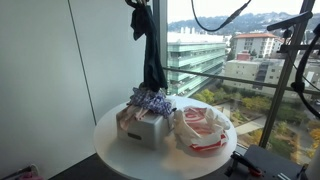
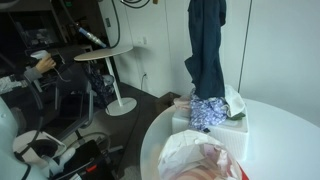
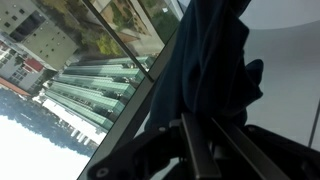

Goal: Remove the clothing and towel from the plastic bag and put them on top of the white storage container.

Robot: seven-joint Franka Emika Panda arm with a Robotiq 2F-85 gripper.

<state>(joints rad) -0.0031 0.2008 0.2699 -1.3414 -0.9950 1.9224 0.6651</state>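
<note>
I will next tilt my gripper down and lower it over the top of the white storage container to let go of the dark blue garment (image 1: 151,52), because the garment's lower end hangs there.
My gripper (image 1: 138,5) is high above the table and shut on a dark blue garment (image 1: 151,52), which hangs down toward the white storage container (image 1: 147,130). A blue-purple patterned towel (image 1: 150,101) lies on top of the container. The plastic bag (image 1: 203,129), with pink and red inside, sits next to the container. In an exterior view the garment (image 2: 207,45) hangs over the towel (image 2: 208,113) and the container (image 2: 196,156). In the wrist view the gripper fingers (image 3: 199,117) pinch the garment (image 3: 212,60).
Everything stands on a round white table (image 1: 120,152) beside a large window (image 1: 250,50). Office chairs and a small round side table (image 2: 105,52) stand beyond it. A dark stand (image 1: 290,70) rises at the table's side.
</note>
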